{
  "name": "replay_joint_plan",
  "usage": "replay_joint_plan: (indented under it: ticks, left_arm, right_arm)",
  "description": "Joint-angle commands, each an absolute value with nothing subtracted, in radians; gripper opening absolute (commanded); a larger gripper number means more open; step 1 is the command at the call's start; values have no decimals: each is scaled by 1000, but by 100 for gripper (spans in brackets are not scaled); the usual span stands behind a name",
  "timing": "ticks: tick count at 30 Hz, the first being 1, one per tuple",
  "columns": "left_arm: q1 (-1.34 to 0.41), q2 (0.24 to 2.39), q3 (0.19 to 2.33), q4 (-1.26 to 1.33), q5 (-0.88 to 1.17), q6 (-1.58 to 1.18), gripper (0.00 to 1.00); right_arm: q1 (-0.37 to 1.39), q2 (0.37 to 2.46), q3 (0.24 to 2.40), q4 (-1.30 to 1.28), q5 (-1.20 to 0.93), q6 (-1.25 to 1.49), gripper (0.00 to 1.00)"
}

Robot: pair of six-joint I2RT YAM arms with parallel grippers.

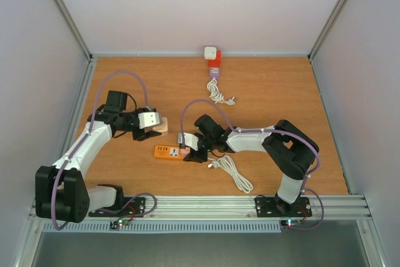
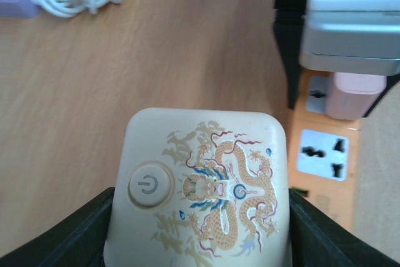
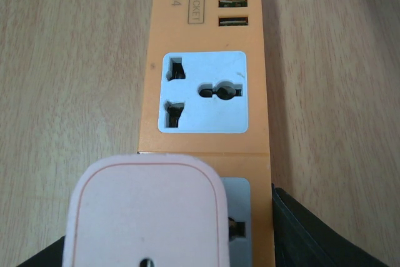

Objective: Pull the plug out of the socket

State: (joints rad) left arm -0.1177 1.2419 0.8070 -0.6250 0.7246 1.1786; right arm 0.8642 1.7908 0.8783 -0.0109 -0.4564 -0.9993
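I will move my left gripper outward and left in the top view, then down to the table's far corner, where bare wood gives room to release the adapter (image 2: 206, 186).
An orange power strip (image 1: 167, 152) lies on the wooden table; it also shows in the right wrist view (image 3: 209, 35) and the left wrist view (image 2: 325, 198). A pink plug (image 3: 147, 211) stands on its near socket, offset to one side, leaving one slot uncovered. My right gripper (image 1: 195, 149) straddles the plug with jaws apart: one finger (image 3: 319, 236) stands beside the strip's edge, with a gap to the plug. The plug also shows in the left wrist view (image 2: 357, 95). My left gripper (image 2: 200, 242) is shut on a cream adapter (image 2: 206, 186) with a dragon picture, held behind the strip's left end (image 1: 152, 121).
A red socket block (image 1: 214, 62) with a white plug and a purple piece sits at the back wall, with a coiled white cable (image 1: 218, 95) before it. The strip's white cable (image 1: 234, 173) lies in front of the right arm. Grey walls enclose the table.
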Motion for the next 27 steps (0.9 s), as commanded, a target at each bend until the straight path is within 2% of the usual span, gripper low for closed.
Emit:
replay_joint_plan:
  ticks: [1,8,17,27]
  left_arm:
    - [-73,1248,926,-667,689,1220,38]
    - [-12,1342,1105,-728,579,1272,39]
    - [17,1457,1244,-626,196,1362,39]
    - [41,1660,1467,-662,-67,1599,40]
  right_arm:
    - [871,1844,867,-82,-362,-1007,11]
    - [871,1843,867,-79,-351,-997,12]
    - [872,1844,868,-74,-341,-988,13]
    - [872,1848,871,-72,-339,-985,13]
